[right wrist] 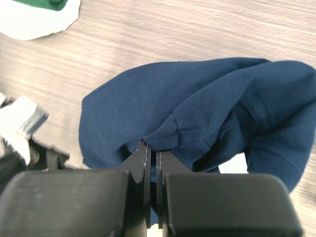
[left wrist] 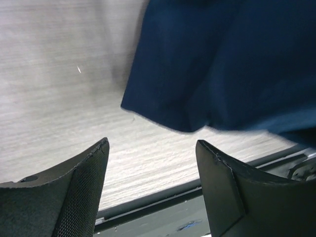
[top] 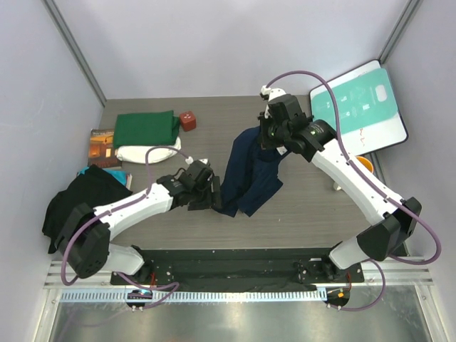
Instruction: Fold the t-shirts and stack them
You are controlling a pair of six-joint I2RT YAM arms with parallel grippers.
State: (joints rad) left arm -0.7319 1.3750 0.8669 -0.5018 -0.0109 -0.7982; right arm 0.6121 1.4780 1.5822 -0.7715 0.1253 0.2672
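Observation:
Next, my left gripper needs to go to the right in the top view until its open fingers straddle the corner of the navy t-shirt's hem, which lies just beyond them.
The navy blue t-shirt [top: 246, 174] hangs bunched from my right gripper [top: 270, 142], its lower part resting on the table. In the right wrist view that gripper [right wrist: 153, 144] is shut on a pinched fold of the navy cloth [right wrist: 197, 103]. My left gripper [top: 212, 198] sits low by the shirt's lower left edge. In the left wrist view it [left wrist: 152, 143] is open with only bare table between its fingers, and the navy hem [left wrist: 222, 64] lies just beyond them. At the back left, a folded dark green t-shirt [top: 146, 128] lies on a cream-white one [top: 146, 153].
A black cloth heap [top: 82, 203] lies at the left edge, beside a brown-orange book [top: 103, 146]. A small red block [top: 187, 120] stands next to the green shirt. A teal-and-white board [top: 360, 107] leans at the back right, with an orange object [top: 363, 164] below it.

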